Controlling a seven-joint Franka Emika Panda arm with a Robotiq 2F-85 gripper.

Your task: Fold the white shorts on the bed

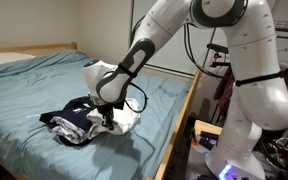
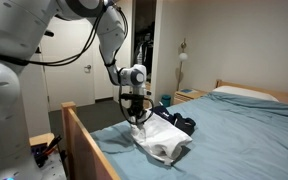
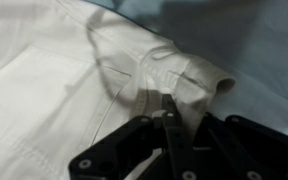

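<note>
My gripper should keep hold of the white shorts, move to my left, then swing back to the right and toward my base, and only then release the shorts' fold.
The white shorts [image 1: 124, 120] lie crumpled on the sheet near the bed's edge in both exterior views. Dark navy fabric [image 1: 79, 118] lies mixed in beside them. My gripper [image 1: 108, 118] is down on the shorts, also in an exterior view [image 2: 136, 118]. In the wrist view the gripper [image 3: 171, 108] has its black fingers closed together on a folded hem of the white shorts [image 3: 74, 70], with cloth bunched round the fingertips.
The bed has a blue-grey sheet [image 1: 44, 80] and a wooden side rail [image 1: 179, 125]. A pillow [image 2: 246, 92] lies at the headboard. A nightstand [image 2: 187, 96] stands beyond the bed. Cables and clutter lie on the floor beside the robot base [image 1: 234, 160].
</note>
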